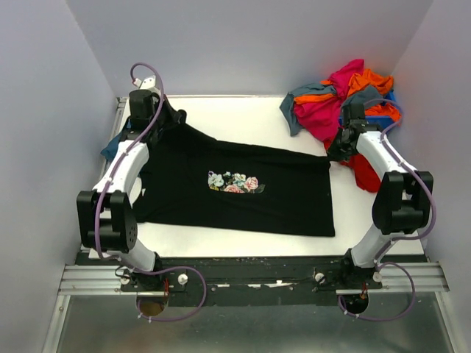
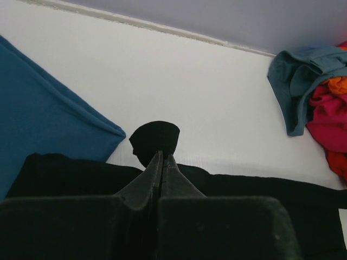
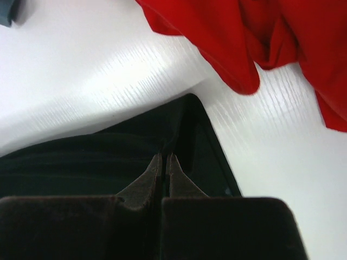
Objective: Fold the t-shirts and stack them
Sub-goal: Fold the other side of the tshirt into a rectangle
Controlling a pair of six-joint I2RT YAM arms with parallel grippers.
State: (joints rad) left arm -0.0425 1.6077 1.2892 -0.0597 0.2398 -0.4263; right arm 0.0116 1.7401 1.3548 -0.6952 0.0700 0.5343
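Note:
The black shirt's hem will go back and down onto the shirt's side edge by the red cloth (image 1: 327, 189) in my right gripper, which will then let go of it, because the black shirt lies flat there.
A black t-shirt (image 1: 294, 195) with a floral chest print (image 1: 234, 182) lies across the middle of the white table (image 1: 235, 118), its far edge lifted and being folded over toward the front. My left gripper (image 1: 157, 118) is shut on its far left corner, and a tuft of black cloth (image 2: 157, 140) sticks out past the closed fingertips (image 2: 162, 155). My right gripper (image 1: 338, 151) is shut on the shirt's far right corner (image 3: 184, 124), with the hem pinched between the tips (image 3: 164, 156). A teal-blue t-shirt (image 2: 43, 108) lies at the table's left edge, just beside the left gripper.
A heap of magenta, orange, red and grey-blue t-shirts (image 1: 342, 99) sits at the back right, right behind the right gripper. Red cloth (image 3: 227, 32) lies a little beyond that gripper's tips. Pale walls close in the table on three sides.

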